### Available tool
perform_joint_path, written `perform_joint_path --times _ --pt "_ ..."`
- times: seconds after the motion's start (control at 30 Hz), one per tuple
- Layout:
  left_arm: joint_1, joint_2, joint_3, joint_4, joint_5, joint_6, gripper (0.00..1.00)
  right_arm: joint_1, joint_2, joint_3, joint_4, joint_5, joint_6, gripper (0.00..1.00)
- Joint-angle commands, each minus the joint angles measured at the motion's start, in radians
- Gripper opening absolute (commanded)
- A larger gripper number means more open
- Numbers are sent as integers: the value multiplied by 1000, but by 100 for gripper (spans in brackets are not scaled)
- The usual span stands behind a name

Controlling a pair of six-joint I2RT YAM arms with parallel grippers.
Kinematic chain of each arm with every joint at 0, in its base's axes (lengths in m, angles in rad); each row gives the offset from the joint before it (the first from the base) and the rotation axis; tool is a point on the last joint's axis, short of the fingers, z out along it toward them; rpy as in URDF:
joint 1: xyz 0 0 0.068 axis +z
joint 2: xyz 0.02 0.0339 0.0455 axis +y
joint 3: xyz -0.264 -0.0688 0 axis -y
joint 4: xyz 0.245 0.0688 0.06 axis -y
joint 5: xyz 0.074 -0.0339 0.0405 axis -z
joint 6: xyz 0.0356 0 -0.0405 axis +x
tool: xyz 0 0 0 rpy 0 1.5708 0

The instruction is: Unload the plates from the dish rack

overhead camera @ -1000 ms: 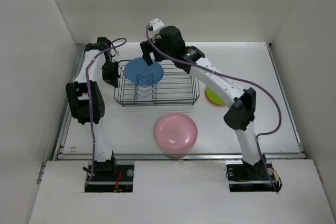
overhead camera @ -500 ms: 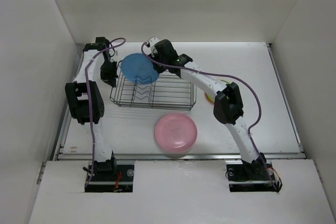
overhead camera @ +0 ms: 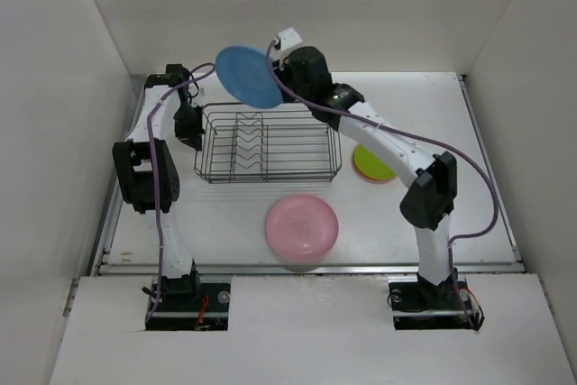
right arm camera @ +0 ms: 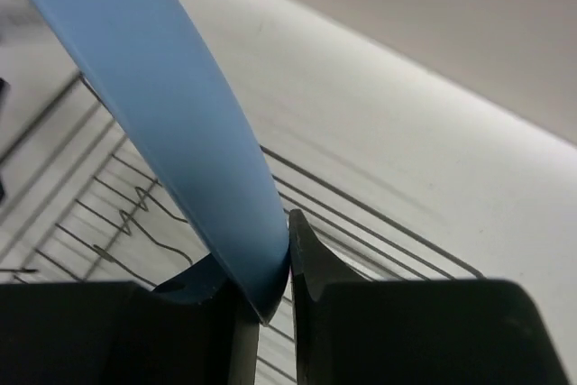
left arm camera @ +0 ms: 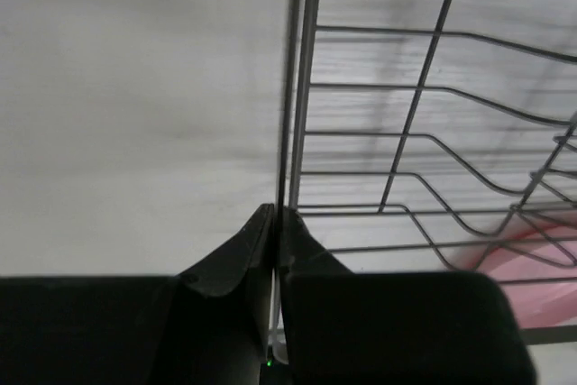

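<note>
The pink plate (overhead camera: pixel 302 227) lies flat and empty, so my right gripper should carry the light blue plate (overhead camera: pixel 244 74) back past the rack, lower it onto that plate and let it go.
My right gripper (overhead camera: pixel 270 76) is shut on the rim of the light blue plate (overhead camera: pixel 244 74) and holds it tilted in the air above the back left of the dish rack (overhead camera: pixel 268 143). In the right wrist view the blue plate (right arm camera: pixel 162 105) is pinched between the right gripper's (right arm camera: pixel 278 263) fingers, with the rack wires (right arm camera: pixel 117 214) below. No plate stands in the rack. The left gripper (overhead camera: pixel 189 126) is shut on the rack's left end. In the left wrist view this gripper (left arm camera: pixel 275 223) is shut on the top rim wire of the rack's left end (left arm camera: pixel 433 132).
The pink plate (overhead camera: pixel 302 225) lies flat on the table in front of the rack, and part of it (left arm camera: pixel 541 263) shows through the wires. A lime green plate (overhead camera: pixel 372 164) lies right of the rack on an orange one. White walls enclose the table on three sides.
The right gripper shut on the blue plate standing in the rack and lifted it up and out. The rack shifted slightly left and back. The left gripper kept its hold.
</note>
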Motion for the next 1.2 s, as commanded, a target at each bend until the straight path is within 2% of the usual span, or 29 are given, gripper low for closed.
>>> perform_joint_path --times 0.0,0.23,0.33,0.37,0.4,0.5,0.67,0.83,0.9,0.93,0.97,1.03,1.07,1.1,1.17 --pt "20 -2 10 -11 -53 -60 0 -8 -165 34 160 35 53 0" --pt "29 -2 33 -20 -44 -60 0 -8 -329 -136 80 61 74 0" --pt "29 7 55 -20 -44 -60 0 -8 -430 -211 -4 -69 59 0" --pt "29 7 55 -29 -34 -60 0 -8 -453 -225 -88 -150 41 0" --pt "29 7 64 -30 -34 -60 0 -8 -490 -251 -140 -346 13 0" --pt "29 7 64 -30 -24 -69 0 -8 -535 -364 -304 -543 -18 0" --pt "29 17 82 -30 -24 -69 0 3 -570 -596 -453 -690 -18 0" --pt "29 17 82 -30 -14 -69 0 17 -559 -776 -489 -643 38 0" --pt "29 17 73 -30 -14 -69 0 26 -532 -820 -489 -588 59 9" --pt "29 17 73 -30 -14 -69 0 26 -532 -829 -474 -559 86 11" --pt "29 17 73 -30 -14 -69 0 26 -532 -829 -454 -512 87 23" --pt "29 17 64 -30 -24 -69 0 26 -521 -839 -432 -467 117 34" --pt "29 6 64 -30 -24 -69 0 26 -521 -839 -432 -456 117 49" --pt "29 6 64 -30 -24 -69 0 26 -509 -825 -432 -438 128 57" --pt "29 -6 55 -20 -33 -69 0 26 -509 -813 -432 -411 128 68"
